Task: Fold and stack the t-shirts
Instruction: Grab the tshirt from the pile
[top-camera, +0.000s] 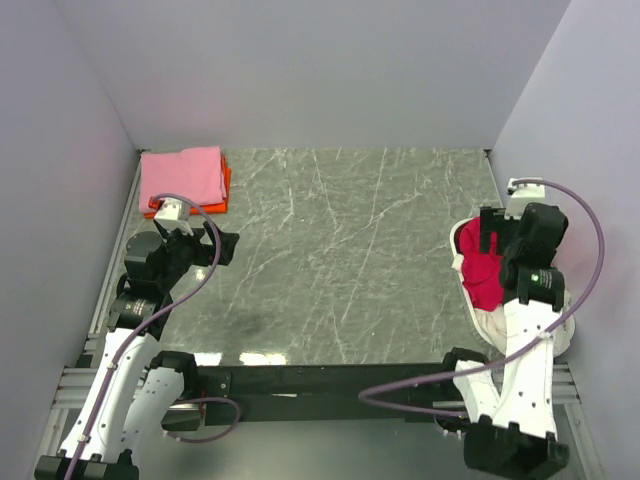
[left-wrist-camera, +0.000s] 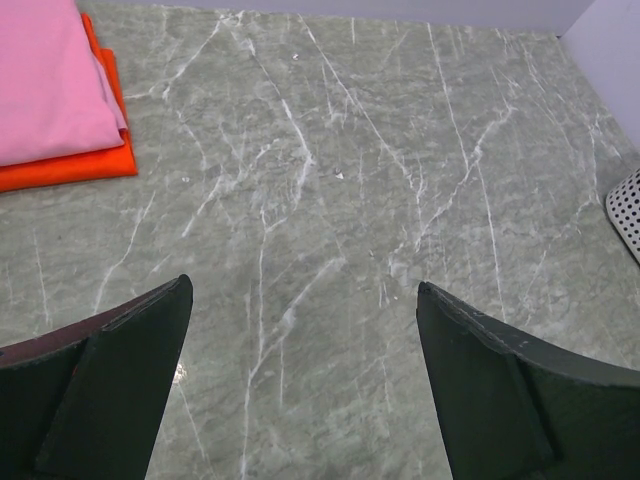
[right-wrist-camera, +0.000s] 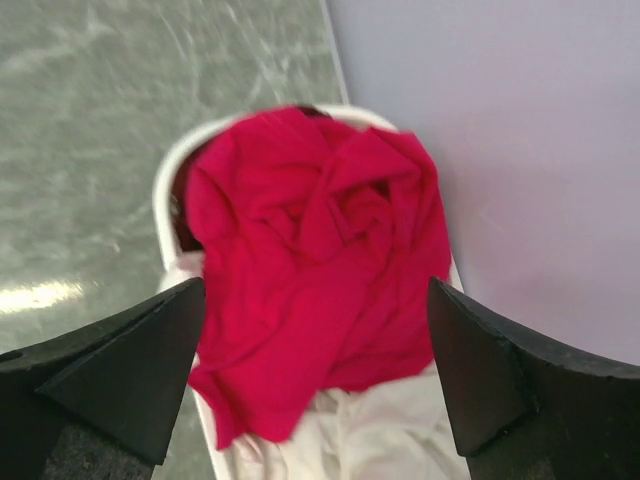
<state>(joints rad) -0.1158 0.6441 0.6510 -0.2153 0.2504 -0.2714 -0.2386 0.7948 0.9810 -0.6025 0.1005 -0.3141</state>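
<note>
My right gripper should move down into the basket (right-wrist-camera: 165, 190) next and close on the raised folds toward the red shirt's far end, because the cloth bunches up there.
A crumpled crimson red t-shirt (right-wrist-camera: 320, 250) lies on top of a cream t-shirt (right-wrist-camera: 370, 440) in the white basket (right-wrist-camera: 165, 190) at the table's right edge; the red one also shows in the top view (top-camera: 484, 272). My right gripper (right-wrist-camera: 315, 330) hangs open above the red shirt, jaws wide apart and holding nothing. A folded pink t-shirt (top-camera: 182, 177) lies on a folded orange t-shirt (top-camera: 224, 185) at the back left, also in the left wrist view (left-wrist-camera: 45, 90). My left gripper (left-wrist-camera: 300, 320) is open and empty over bare table, near that stack.
The grey marble table (top-camera: 340, 260) is walled on the left, back and right. The basket's perforated rim (left-wrist-camera: 628, 205) shows at the right edge of the left wrist view. A dark rail (top-camera: 320, 378) runs along the near edge.
</note>
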